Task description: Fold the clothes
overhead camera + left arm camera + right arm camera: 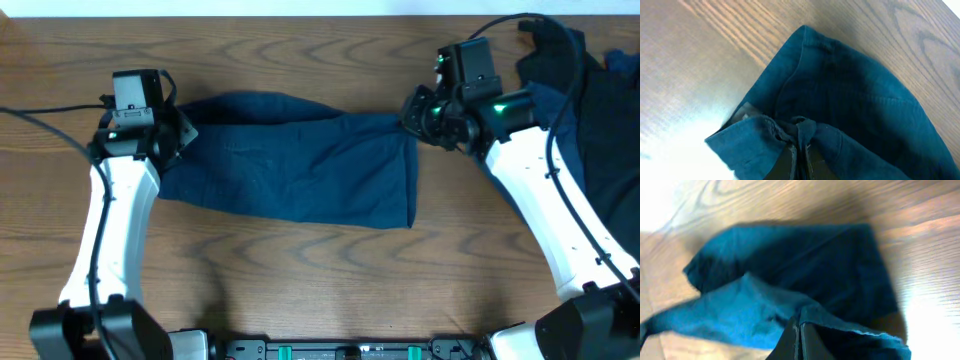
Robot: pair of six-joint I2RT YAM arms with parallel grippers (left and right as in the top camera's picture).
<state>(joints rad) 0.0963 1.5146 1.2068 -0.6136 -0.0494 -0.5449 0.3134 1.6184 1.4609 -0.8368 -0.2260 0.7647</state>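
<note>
My left gripper will next move gently outward and down to let go of the garment's pinched edge over the garment's far strip, because that under layer still lies bare beyond it.
A dark navy-blue garment lies stretched across the table between my two arms, folded into a long band. My left gripper is shut on its left end, where the cloth bunches between the fingers. My right gripper is shut on its upper right corner, with the cloth edge pinched between the fingers. The garment's folds take up part of the left wrist view and the right wrist view, with bare table beside them. No buttons or label show.
A pile of other dark blue clothes lies at the far right of the table, behind my right arm. Bare wooden tabletop runs in front of the garment. Black cables trail near both arms.
</note>
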